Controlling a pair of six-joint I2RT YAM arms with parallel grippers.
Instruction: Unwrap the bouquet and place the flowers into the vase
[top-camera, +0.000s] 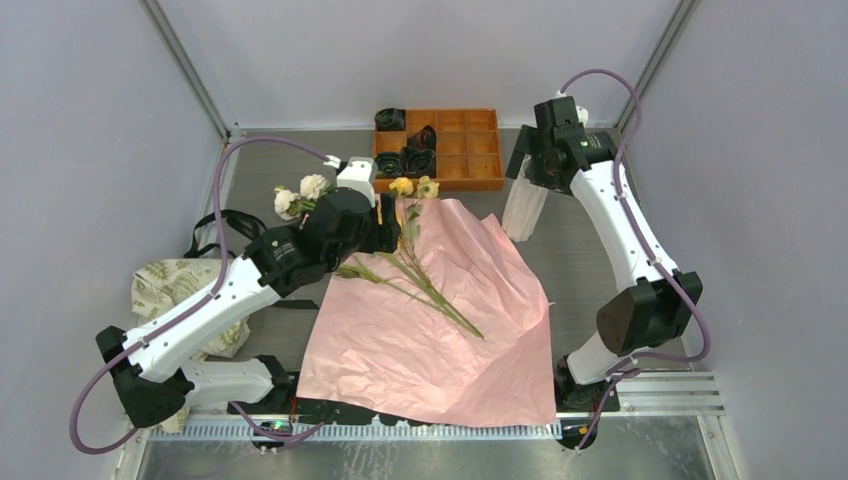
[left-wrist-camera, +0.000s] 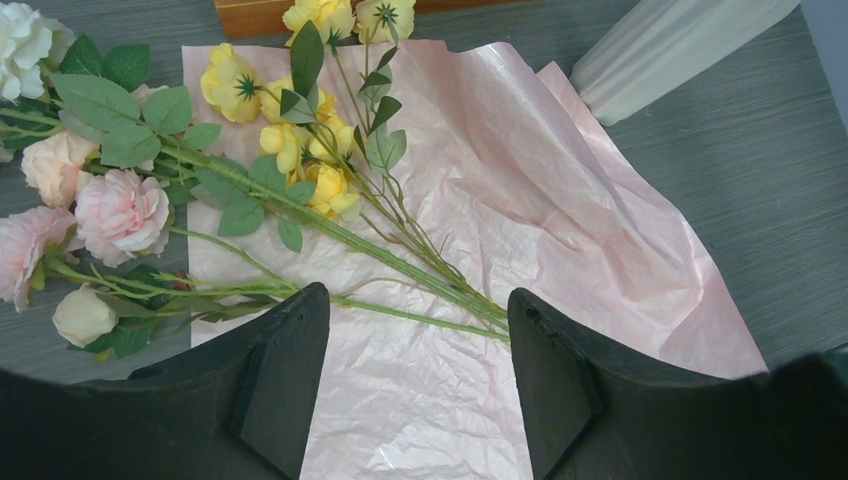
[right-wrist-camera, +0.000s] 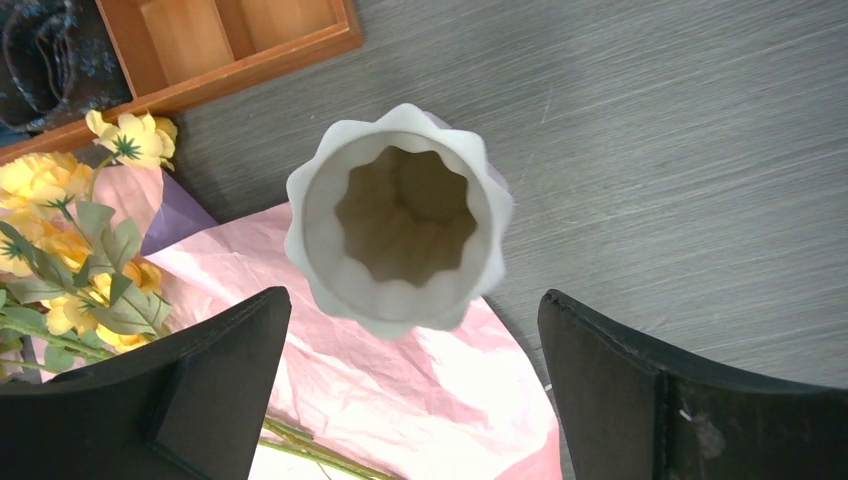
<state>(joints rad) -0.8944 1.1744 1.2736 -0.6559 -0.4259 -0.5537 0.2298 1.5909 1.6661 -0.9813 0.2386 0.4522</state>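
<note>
My right gripper will next swing across to the left in the top view and go down onto the spot where the branches of the pink roses' stem join.
The bouquet lies unwrapped: its flowers (left-wrist-camera: 300, 150), yellow, pink and white roses on long green stems (top-camera: 430, 290), rest across a spread sheet of pink paper (top-camera: 420, 330). My left gripper (left-wrist-camera: 418, 320) hovers open high above the stems (left-wrist-camera: 420, 290), nothing between its fingers; in the top view it (top-camera: 385, 225) sits above the leafy upper part of the bunch. The white ribbed vase (top-camera: 525, 205) stands upright at the paper's far right corner. My right gripper (right-wrist-camera: 415, 320) hangs open above the vase (right-wrist-camera: 400, 215), looking down into its empty scalloped mouth without touching it.
An orange compartment tray (top-camera: 455, 150) with dark rosettes stands at the back, close to the blooms. A crumpled beige patterned cloth bag with black straps lies at the left by the left arm. A purple paper corner (right-wrist-camera: 170, 215) peeks out beside the vase.
</note>
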